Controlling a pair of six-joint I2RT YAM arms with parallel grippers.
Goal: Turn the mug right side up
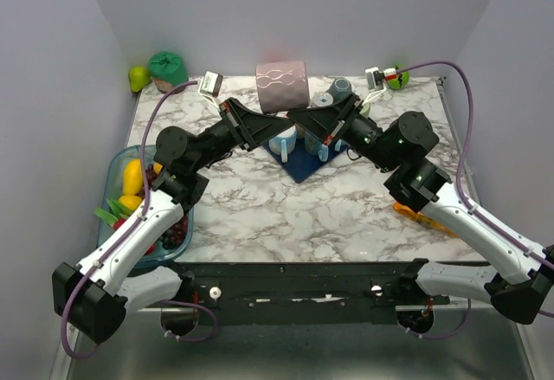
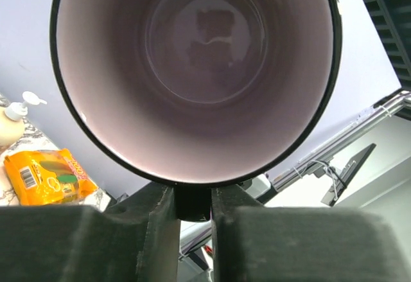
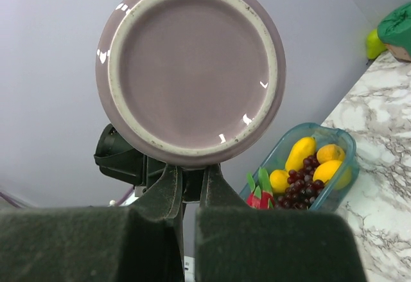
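My left gripper tips the sideways mug upright next, lowers it and releases it. Bare marble by the fruit container lies below, to its left in the top view.
The mug point(image 1: 281, 86) is mauve with a pale wavy pattern and hangs on its side in the air above the back middle of the table. My left gripper point(image 1: 275, 125) and right gripper point(image 1: 299, 120) meet just under it. In the left wrist view the mug's open mouth point(image 2: 196, 70) faces the camera, and my left gripper point(image 2: 192, 195) is shut on the dark handle below the rim. In the right wrist view the mug's base point(image 3: 189, 70) faces the camera. My right gripper point(image 3: 192, 179) is shut on the handle there, with the left gripper's body behind it.
A blue mat point(image 1: 299, 165) with small cups lies under the mug. A fruit container point(image 1: 138, 198) sits at the left edge and also shows in the right wrist view point(image 3: 308, 166). An orange packet point(image 1: 424, 217) lies at the right. Green items point(image 1: 167, 67) stand at the back left.
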